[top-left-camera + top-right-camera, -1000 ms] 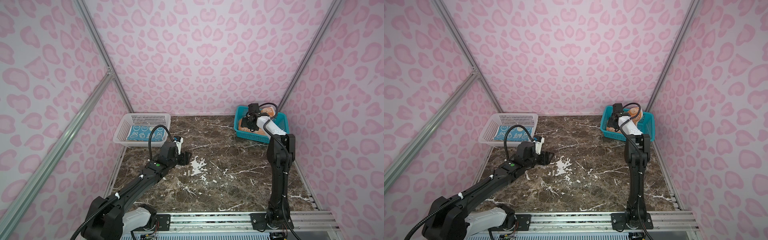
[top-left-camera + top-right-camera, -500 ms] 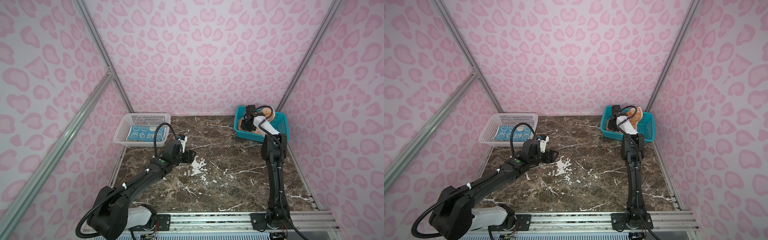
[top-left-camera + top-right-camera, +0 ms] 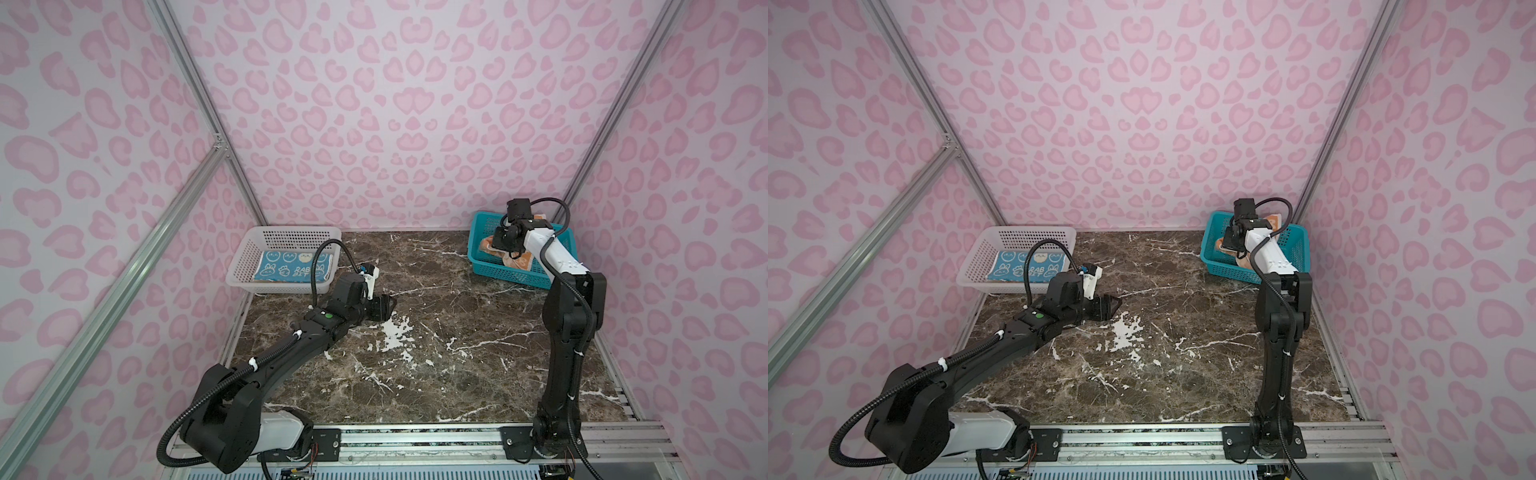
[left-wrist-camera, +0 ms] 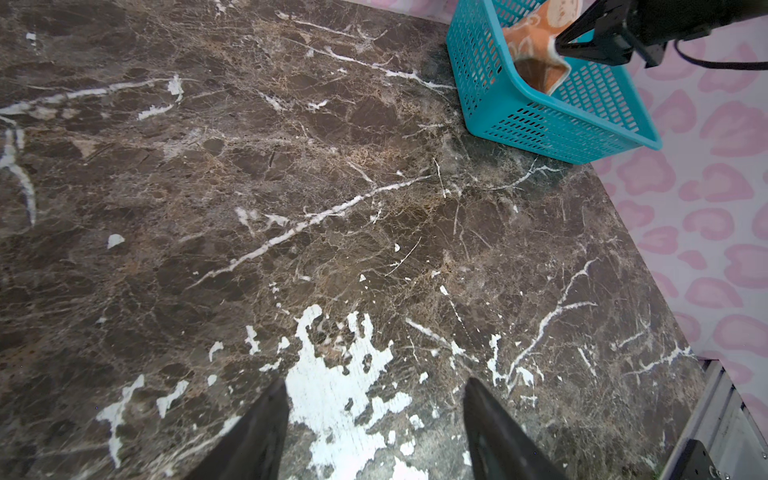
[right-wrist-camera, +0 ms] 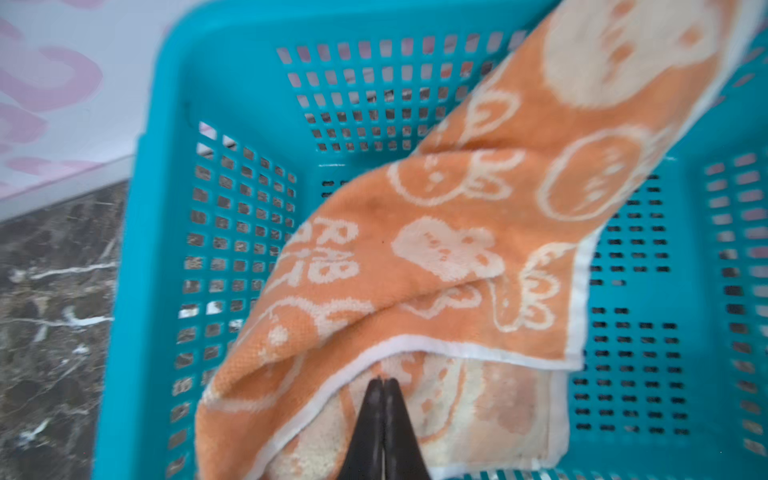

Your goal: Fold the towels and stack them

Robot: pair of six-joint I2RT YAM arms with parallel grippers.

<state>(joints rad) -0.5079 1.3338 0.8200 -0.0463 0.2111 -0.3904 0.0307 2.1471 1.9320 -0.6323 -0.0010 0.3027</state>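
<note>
Most of the towel is still in the basket. Next, my right gripper rises clear of the teal basket [image 5: 137, 249], opens up there, and then comes back down over the towel [image 5: 326, 249].
The orange towel [image 5: 457, 208] with white rabbits lies crumpled in the teal basket [image 5: 137, 249] at the back right of both top views. My right gripper [image 5: 383, 380] reaches into that basket [image 3: 511, 274], jaws pressed together at the towel's white-hemmed edge, over its paler underside. In the left wrist view the orange towel [image 4: 536, 45] rises above the basket rim [image 4: 540, 120] where the right gripper [image 4: 559, 43] pinches it. A folded blue towel [image 3: 296, 266] with white rabbits rests in the white basket [image 3: 249, 266] at the back left. My left gripper [image 4: 376, 384] hovers open over bare marble, holding nothing.
The dark marble table [image 3: 436, 332] stretches between the two baskets. Pink-patterned walls [image 3: 395, 124] close in the back and both sides. A metal rail [image 3: 415, 432] runs along the front edge, carrying both arm bases. The left arm [image 3: 291, 349] lies low across the table's left half.
The right gripper has gone from open to shut inside the teal basket, and its arm has shifted. The left gripper slid slightly right over the table and stayed open.
</note>
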